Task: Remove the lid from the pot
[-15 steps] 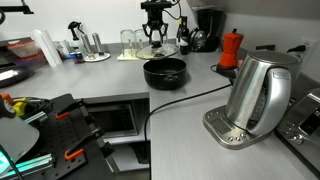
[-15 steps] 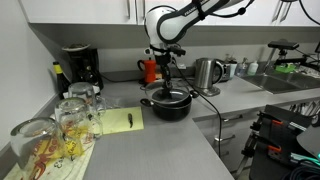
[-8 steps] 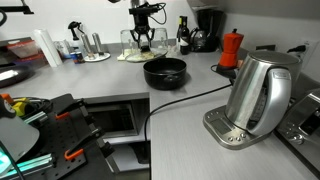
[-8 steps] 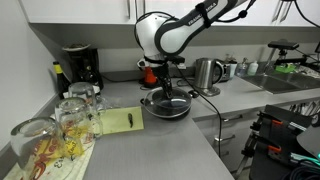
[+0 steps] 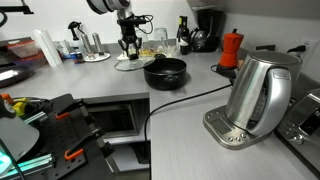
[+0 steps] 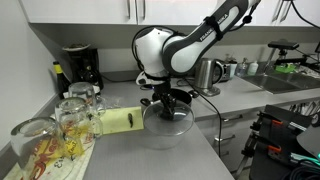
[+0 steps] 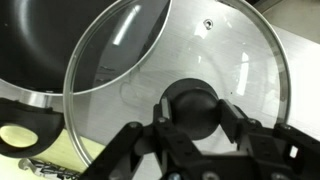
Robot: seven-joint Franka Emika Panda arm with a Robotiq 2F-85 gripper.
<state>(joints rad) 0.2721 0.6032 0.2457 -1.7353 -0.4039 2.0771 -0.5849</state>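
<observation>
I will next carry the lid farther from the pot and down onto the bare countertop to let go of the knob. The bare countertop is below my gripper and clear of the pot.
The lid is clear glass with a steel rim and a black central knob. My gripper is shut on the knob and holds the lid up, off to one side of the pot. The low black pot stands open on the counter, its shiny rim and a side handle showing under the lid's edge. In an exterior view the gripper holds the lid left of the pot. In an exterior view the lid hangs in front of the pot, which is mostly hidden.
A steel electric kettle with a black cable stands near the counter's front. A red moka pot and a coffee machine stand at the back. Upturned glasses and a yellow pad lie beside the pot.
My gripper has carried the lid from above the pot sideways and lower, off the pot towards the bare counter beside it. The pot has stayed in place.
</observation>
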